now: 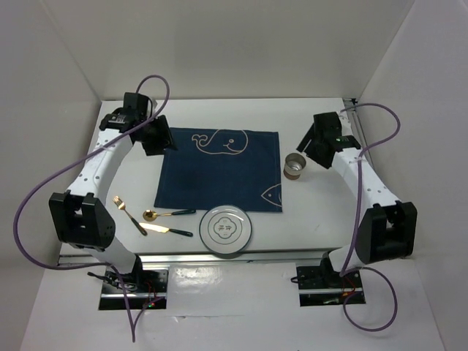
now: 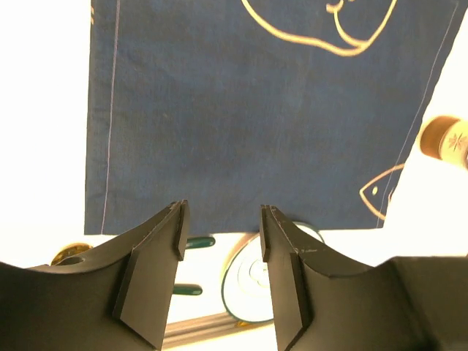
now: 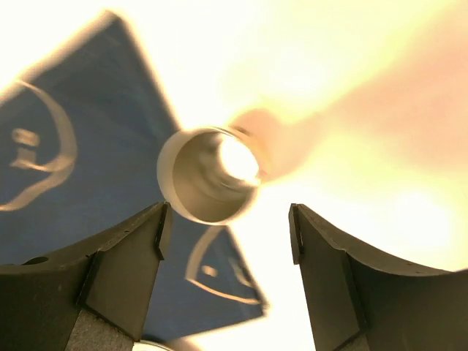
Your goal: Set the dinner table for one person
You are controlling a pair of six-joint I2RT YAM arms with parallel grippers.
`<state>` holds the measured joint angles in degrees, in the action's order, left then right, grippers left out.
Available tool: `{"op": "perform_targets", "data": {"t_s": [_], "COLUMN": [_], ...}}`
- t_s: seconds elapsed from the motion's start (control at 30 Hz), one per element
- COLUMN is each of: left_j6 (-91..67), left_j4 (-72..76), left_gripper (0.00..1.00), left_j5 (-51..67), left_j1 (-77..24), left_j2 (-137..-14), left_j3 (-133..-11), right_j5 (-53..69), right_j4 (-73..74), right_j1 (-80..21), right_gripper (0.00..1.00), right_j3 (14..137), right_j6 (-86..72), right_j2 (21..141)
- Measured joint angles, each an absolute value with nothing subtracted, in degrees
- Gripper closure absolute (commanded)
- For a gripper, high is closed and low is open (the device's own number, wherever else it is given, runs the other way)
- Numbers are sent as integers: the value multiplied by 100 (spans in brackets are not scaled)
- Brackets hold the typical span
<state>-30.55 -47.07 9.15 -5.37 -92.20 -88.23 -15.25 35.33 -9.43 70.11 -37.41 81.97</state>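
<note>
The cup is open at the top and below my open fingers. My right gripper should move down toward it next, with its fingers on either side of the cup's rim, on the side away from the mat.
The white dinner table carries a navy mat with whale and fish drawings. A white plate with a green rim lies at the mat's near edge, partly on it. A gold fork, spoon and knife with dark green handles lie left of the plate. A small metal-looking cup stands right of the mat. My left gripper is open and empty above the mat's far left corner. My right gripper is open and empty just beyond the cup.
White walls close in the table on the left, back and right. In the left wrist view, the plate, two green handles and the cup show past the open fingers. The table's near metal rail runs by the arm bases.
</note>
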Motion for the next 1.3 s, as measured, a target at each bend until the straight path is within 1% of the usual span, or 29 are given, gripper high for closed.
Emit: {"op": "perform_targets", "data": {"t_s": [0.07, 0.1, 0.13, 0.17, 0.3, 0.33, 0.37, 0.43, 0.47, 0.5, 0.53, 0.57, 0.7, 0.73, 0.77, 0.8, 0.93, 1.03, 1.1, 1.13, 1.3], "left_j6": [-3000, -2991, -2980, -2978, -2869, -2882, -2886, -2956, -3022, -3059, -3120, -3175, -3326, -3352, -3382, -3463, -3712, -3959, -4125, -4217, -4501], "left_j4": [-4803, -4836, -4847, -4860, -4890, -4932, -4947, -4958, -4989, -4998, -4980, -4989, -5009, -4991, -4956, -4917, -4646, -4499, -4436, -4434, -4281], "left_gripper": [40, 43, 52, 54, 54, 50, 48, 48, 48, 48, 48, 48, 47, 48, 54, 55, 55, 54, 50, 44, 27], "left_j5": [897, 878, 860, 849, 784, 770, 773, 753, 749, 749, 738, 740, 731, 714, 709, 705, 775, 823, 821, 816, 779], "left_j1": [-611, -668, -738, -819, -1173, -1293, -1369, -1573, -1667, -1754, -1857, -1938, -2228, -2298, -2349, -2386, -2528, -2635, -2764, -2845, -3168], "left_j2": [-9148, -9124, -9096, -9054, -8691, -8536, -8433, -8143, -7994, -7870, -7732, -7612, -7303, -7258, -7223, -7190, -7032, -7022, -7032, -7052, -7118], "left_j3": [-8818, -8792, -8737, -8652, -7964, -7695, -7518, -7061, -6842, -6667, -6473, -6318, -5983, -5944, -5905, -5846, -5428, -5151, -5024, -4993, -4842], "right_j5": [-1382, -1310, -1256, -1201, -934, -884, -823, -731, -655, -622, -585, -591, -701, -749, -816, -888, -1028, -965, -934, -919, -878], "right_j4": [3642, 3669, 3697, 3695, 3625, 3592, 3559, 3457, 3374, 3330, 3286, 3258, 3258, 3288, 3312, 3334, 3374, 3345, 3336, 3358, 3485], "right_j1": [-738, -666, -602, -561, -449, -447, -447, -447, -447, -447, -447, -447, -447, -458, -484, -508, -786, -1007, -1116, -1168, -1288], "right_gripper": [24, 24, 24, 24, 28, 32, 34, 40, 61, 74, 84, 99, 100, 100, 100, 100, 100, 100, 100, 100, 100], "right_j3": [6810, 6740, 6696, 6678, 6624, 6619, 6619, 6617, 6617, 6617, 6619, 6622, 6724, 6812, 6921, 7065, 7944, 8781, 9408, 9721, 10742], "right_j6": [-3667, -3623, -3583, -3546, -3411, -3387, -3365, -3336, -3328, -3264, -3264, -3249, -3199, -3170, -3142, -3120, -2987, -2882, -2838, -2812, -2731], "right_j2": [8302, 8366, 8460, 8543, 8923, 9004, 9083, 9242, 9345, 9419, 9489, 9531, 9557, 9555, 9555, 9555, 9590, 9915, 10368, 10652, 11979]}}
